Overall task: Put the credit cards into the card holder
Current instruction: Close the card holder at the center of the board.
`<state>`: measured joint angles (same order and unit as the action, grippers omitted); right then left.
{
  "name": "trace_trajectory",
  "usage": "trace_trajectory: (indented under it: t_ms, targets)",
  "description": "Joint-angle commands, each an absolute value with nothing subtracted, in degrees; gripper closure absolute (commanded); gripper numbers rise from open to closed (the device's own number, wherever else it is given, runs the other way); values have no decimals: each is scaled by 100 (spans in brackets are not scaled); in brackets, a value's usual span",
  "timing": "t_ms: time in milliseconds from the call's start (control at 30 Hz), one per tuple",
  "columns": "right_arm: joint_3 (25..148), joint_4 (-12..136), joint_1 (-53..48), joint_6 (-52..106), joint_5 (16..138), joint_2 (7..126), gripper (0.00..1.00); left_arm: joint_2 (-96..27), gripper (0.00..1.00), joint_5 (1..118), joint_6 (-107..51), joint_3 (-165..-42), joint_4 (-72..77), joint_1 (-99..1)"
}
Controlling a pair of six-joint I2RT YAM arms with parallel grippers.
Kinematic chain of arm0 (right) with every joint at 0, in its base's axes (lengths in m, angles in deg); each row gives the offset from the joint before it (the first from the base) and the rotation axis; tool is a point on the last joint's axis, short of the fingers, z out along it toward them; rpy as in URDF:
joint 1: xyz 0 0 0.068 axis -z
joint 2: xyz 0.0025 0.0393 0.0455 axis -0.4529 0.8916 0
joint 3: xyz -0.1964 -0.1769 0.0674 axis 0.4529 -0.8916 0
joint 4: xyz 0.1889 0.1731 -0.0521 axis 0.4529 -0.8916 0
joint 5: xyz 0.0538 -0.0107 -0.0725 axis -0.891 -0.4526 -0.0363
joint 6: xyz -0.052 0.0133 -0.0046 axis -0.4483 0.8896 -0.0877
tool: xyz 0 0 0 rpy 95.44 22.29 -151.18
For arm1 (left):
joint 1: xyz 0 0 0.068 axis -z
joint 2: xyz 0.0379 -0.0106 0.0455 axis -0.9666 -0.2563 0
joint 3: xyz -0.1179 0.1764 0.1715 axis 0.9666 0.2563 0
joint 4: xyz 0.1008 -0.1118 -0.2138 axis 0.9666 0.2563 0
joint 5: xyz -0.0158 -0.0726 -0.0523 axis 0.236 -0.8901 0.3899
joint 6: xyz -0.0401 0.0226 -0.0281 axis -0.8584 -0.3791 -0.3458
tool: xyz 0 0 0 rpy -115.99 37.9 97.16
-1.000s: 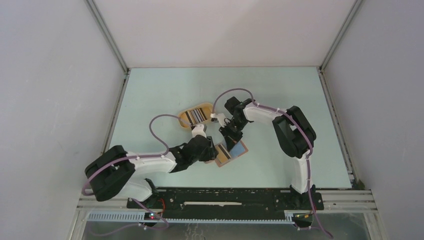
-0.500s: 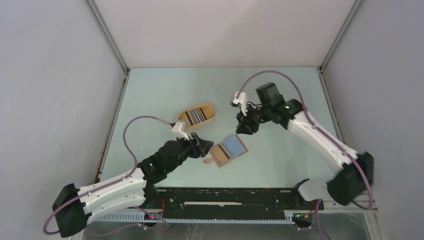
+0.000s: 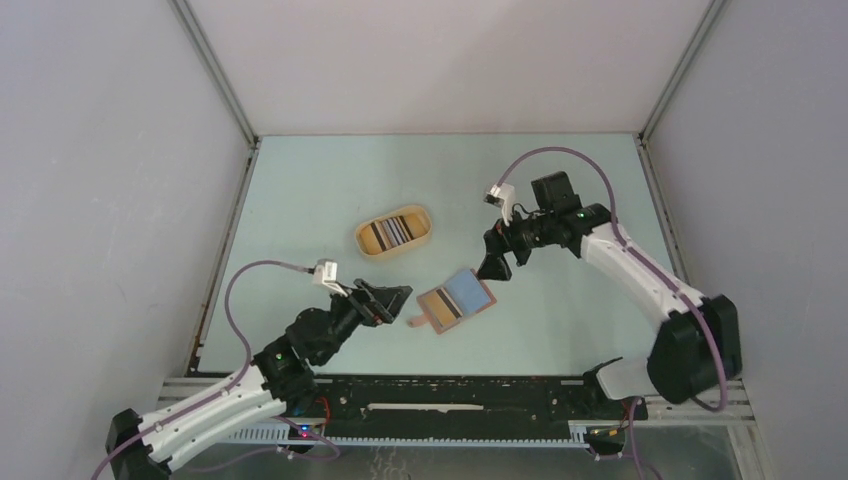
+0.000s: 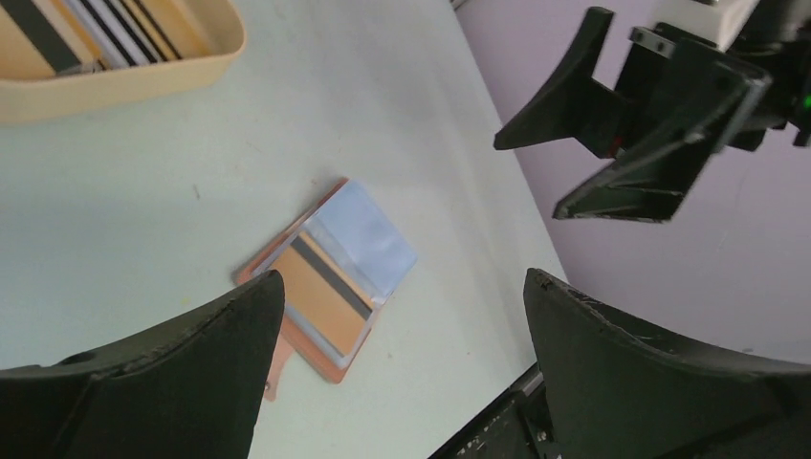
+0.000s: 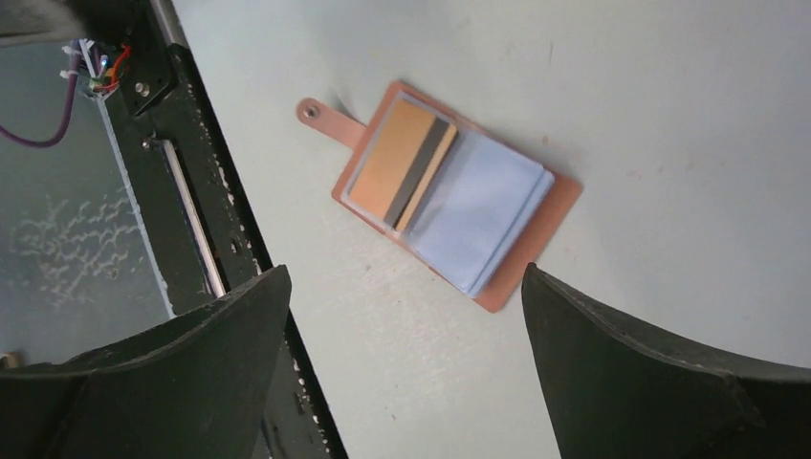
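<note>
The snap tab [image 3: 416,321] [image 4: 277,370] sticks out from the card holder's edge, so I will move my left gripper down and to the right in the top view to close on the tab.
The card holder [image 3: 455,303] lies open and flat on the table, reddish-brown with a snap tab [image 5: 311,112] and clear blue-tinted sleeves. An orange card with a dark stripe [image 5: 392,158] sits in its left sleeve. More striped credit cards [image 3: 388,232] stand in the oval tan tray [image 3: 405,209]. My left gripper [image 3: 395,298] hovers just left of the card holder, open and empty. My right gripper [image 3: 493,262] hangs above its upper right corner, also open and empty. The left wrist view shows the card holder [image 4: 330,273] between its fingers and the right gripper [image 4: 612,143] beyond it.
The tan tray [image 4: 124,76] stands behind and left of the card holder. The black base rail [image 5: 191,210] runs along the table's near edge, close to the holder's tab. Grey walls enclose the table on three sides.
Both grippers have opened and drawn away from the card holder. The left arm pulled back toward the near left, the right arm swung out to the right. The holder stayed put.
</note>
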<state>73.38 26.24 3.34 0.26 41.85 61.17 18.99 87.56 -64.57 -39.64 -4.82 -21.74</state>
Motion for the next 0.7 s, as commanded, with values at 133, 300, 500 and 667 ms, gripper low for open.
trace_trajectory:
  t_ms: [133, 300, 500, 667]
  targets:
    - [7553, 2182, 535, 162, 4246, 7553, 5, 782, 10, 8630, -6989, -4002, -119, -2176]
    - [7668, 2099, 523, 113, 4365, 8113, 8, -268, 19, 8628, -6805, -4614, 550, -2179]
    - [7788, 1970, 526, 79, 4424, 8587, 14, -1006, 25, 8505, -6780, -4884, 636, -2167]
    - [7878, 1948, 526, 163, 4366, 8827, 17, -1193, 34, 8332, -6928, -4866, 409, -2171]
